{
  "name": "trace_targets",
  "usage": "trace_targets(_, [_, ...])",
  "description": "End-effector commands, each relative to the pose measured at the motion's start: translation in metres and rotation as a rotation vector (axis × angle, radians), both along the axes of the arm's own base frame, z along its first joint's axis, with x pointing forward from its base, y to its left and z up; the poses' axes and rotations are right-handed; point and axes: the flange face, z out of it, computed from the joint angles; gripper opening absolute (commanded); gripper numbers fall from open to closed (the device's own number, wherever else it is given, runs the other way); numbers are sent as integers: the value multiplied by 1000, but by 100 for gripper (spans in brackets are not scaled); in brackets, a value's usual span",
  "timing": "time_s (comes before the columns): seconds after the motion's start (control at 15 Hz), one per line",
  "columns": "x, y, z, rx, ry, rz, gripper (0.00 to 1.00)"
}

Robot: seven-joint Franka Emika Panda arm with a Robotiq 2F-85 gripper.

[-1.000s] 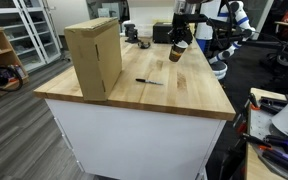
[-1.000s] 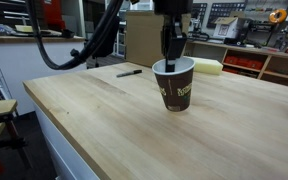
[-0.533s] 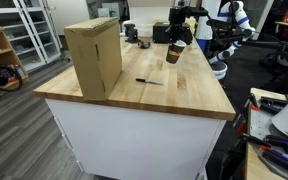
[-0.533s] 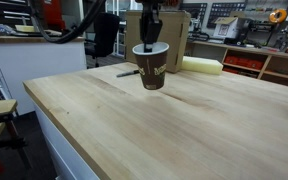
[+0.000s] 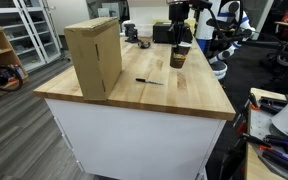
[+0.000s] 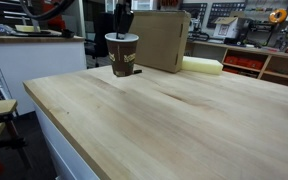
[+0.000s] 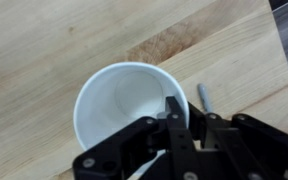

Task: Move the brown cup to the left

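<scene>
The table is bare below my gripper on the side with its white-sided edge, so my gripper should lower away from the pen (image 6: 137, 72) toward that edge to release the cup.
The brown cup (image 6: 122, 58), dark brown with a pale rim, is upright in my gripper (image 6: 123, 32), which is shut on its rim with one finger inside. It is low over the wooden table (image 6: 154, 120), just in front of the black pen (image 6: 137, 72). Its base is clear of the wood. In an exterior view the cup (image 5: 178, 56) hangs under the gripper (image 5: 180, 42) at the table's far side. The wrist view looks down into the cup's white inside (image 7: 122, 100), with the gripper fingers (image 7: 174, 118) on its rim and the pen (image 7: 204, 97) beside it.
A tall tan cardboard box (image 5: 94, 55) stands on the table; it also shows in an exterior view (image 6: 160, 40), behind the cup. A pale yellow block (image 6: 202, 66) lies next to the box. The pen (image 5: 149, 81) lies mid-table. Shelves and lab equipment surround the table.
The gripper has carried the cup across the table, away from the near middle toward the pen and box. The cup stays upright in the grip.
</scene>
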Motion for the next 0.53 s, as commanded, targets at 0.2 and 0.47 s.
trace_targets(0.2, [-11, 50, -15, 39, 111, 131, 2])
trace_targets(0.47, [-14, 88, -31, 50, 156, 210, 2])
